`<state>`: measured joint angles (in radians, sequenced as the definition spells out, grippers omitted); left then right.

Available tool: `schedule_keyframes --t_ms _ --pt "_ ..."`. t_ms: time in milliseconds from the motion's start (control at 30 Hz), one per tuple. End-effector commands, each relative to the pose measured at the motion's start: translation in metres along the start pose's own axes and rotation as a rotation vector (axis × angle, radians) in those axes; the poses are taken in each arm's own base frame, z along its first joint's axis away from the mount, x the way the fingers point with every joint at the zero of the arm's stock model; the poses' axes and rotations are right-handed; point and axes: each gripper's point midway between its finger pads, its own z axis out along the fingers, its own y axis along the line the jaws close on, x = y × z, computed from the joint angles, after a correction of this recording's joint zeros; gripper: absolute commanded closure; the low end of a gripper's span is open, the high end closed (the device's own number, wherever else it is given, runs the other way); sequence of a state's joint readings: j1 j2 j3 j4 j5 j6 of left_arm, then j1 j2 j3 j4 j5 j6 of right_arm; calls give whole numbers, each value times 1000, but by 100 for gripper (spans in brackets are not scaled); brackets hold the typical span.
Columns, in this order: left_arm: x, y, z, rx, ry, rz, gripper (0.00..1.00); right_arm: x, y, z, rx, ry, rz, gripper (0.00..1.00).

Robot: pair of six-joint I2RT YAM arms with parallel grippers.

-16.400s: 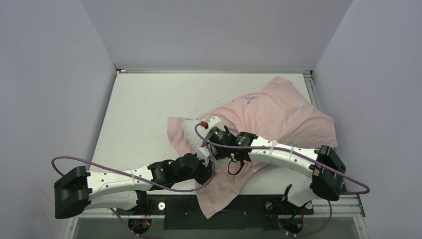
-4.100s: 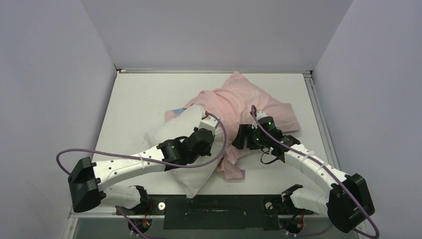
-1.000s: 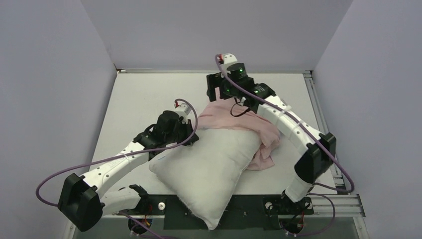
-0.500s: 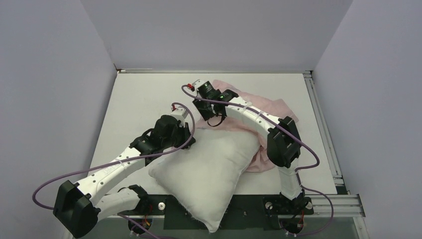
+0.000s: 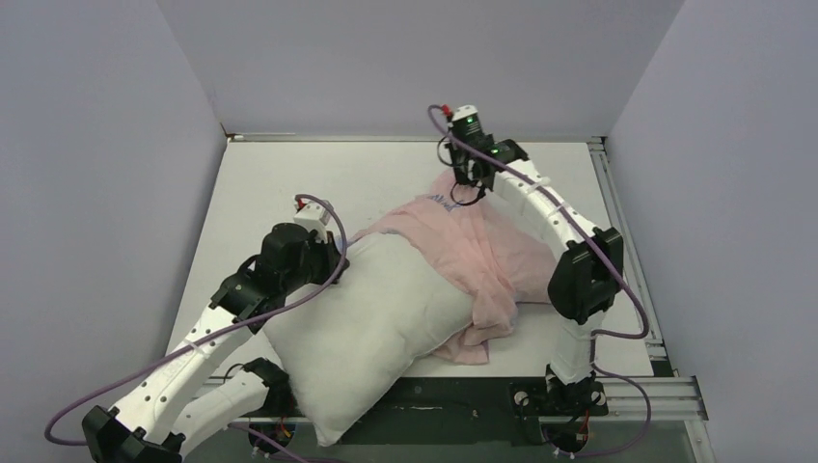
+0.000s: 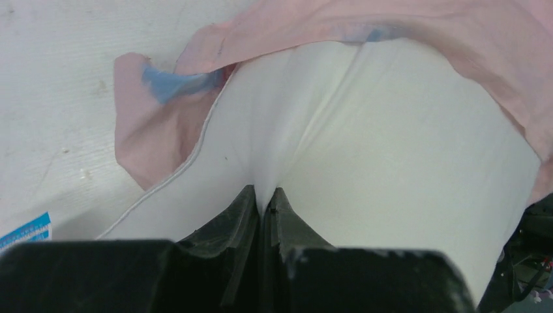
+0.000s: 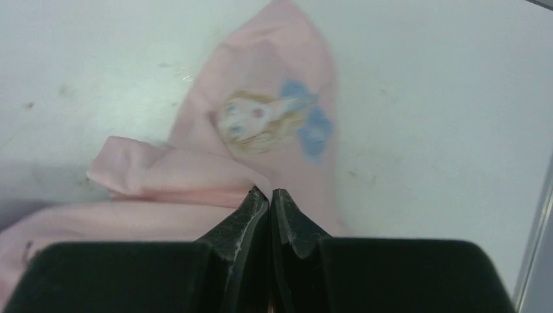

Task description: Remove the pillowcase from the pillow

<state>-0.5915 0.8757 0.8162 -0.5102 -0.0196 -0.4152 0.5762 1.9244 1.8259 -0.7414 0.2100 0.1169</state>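
I will pull the pillow's fabric left in the top view toward the bare tabletop with my left gripper, then release, as the pillow's far end is still covered.
The plain white pillow (image 5: 371, 323) lies mostly bare, slanting from the table's middle to the near edge. My left gripper (image 5: 323, 253) is shut on a pinch of its fabric (image 6: 339, 150) at its upper left end. The pale pink pillowcase (image 5: 473, 246) drapes over the pillow's far right end and trails down its right side. My right gripper (image 5: 461, 185) is shut on a fold of the pillowcase (image 7: 195, 182) at the far side of the table. A blonde princess print (image 7: 261, 120) shows on a flap beyond the fingers. A pink edge with a blue patch (image 6: 163, 91) lies left of the pillow.
The white table (image 5: 280, 183) is walled on three sides. A metal rail (image 5: 627, 241) runs along its right edge. The pillow's near corner hangs over the front edge by the arm bases. A blue label (image 6: 26, 229) sits on the table at the left.
My right gripper has swung back and to the right, pulling the pillowcase with it. My left gripper has pulled the pillow toward the near left. More white pillow shows.
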Motion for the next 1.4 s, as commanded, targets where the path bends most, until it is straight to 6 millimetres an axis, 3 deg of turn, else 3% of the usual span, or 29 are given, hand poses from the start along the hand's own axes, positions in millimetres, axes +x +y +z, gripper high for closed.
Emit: schedule_keyframes --t_ms 0,133,367,467,733,900,1033,1100,1200,1267,1367 --pt "-11 27 -23 -102 -21 13 100 -56 -130 -57 254 -227 274 95" --pt "-12 43 -30 -158 -39 7 100 -48 -180 -61 284 -262 423 95" --pt "-22 60 -38 -240 -72 23 100 -31 -163 -44 164 -226 450 95" --pt "-27 68 -41 -289 -85 42 100 -25 -162 -47 159 -237 461 95" --pt "-37 98 -51 -438 -116 42 100 17 -262 -75 302 -292 716 95" --pt "-49 112 -56 -488 -135 13 100 18 -286 -89 339 -352 798 95" --pt "-61 129 -58 -541 -164 -10 100 8 -275 -80 240 -371 818 95" --pt "-68 133 -55 -550 -178 -11 100 -1 -256 -68 138 -373 815 95" --pt "-78 123 -44 -482 -196 2 100 -11 -222 -57 38 -363 780 90" --pt "-84 114 -37 -431 -191 5 91 -17 -191 -52 -17 -350 736 84" --pt "-92 103 -37 -386 -186 22 77 -19 -166 -52 -60 -331 705 68"
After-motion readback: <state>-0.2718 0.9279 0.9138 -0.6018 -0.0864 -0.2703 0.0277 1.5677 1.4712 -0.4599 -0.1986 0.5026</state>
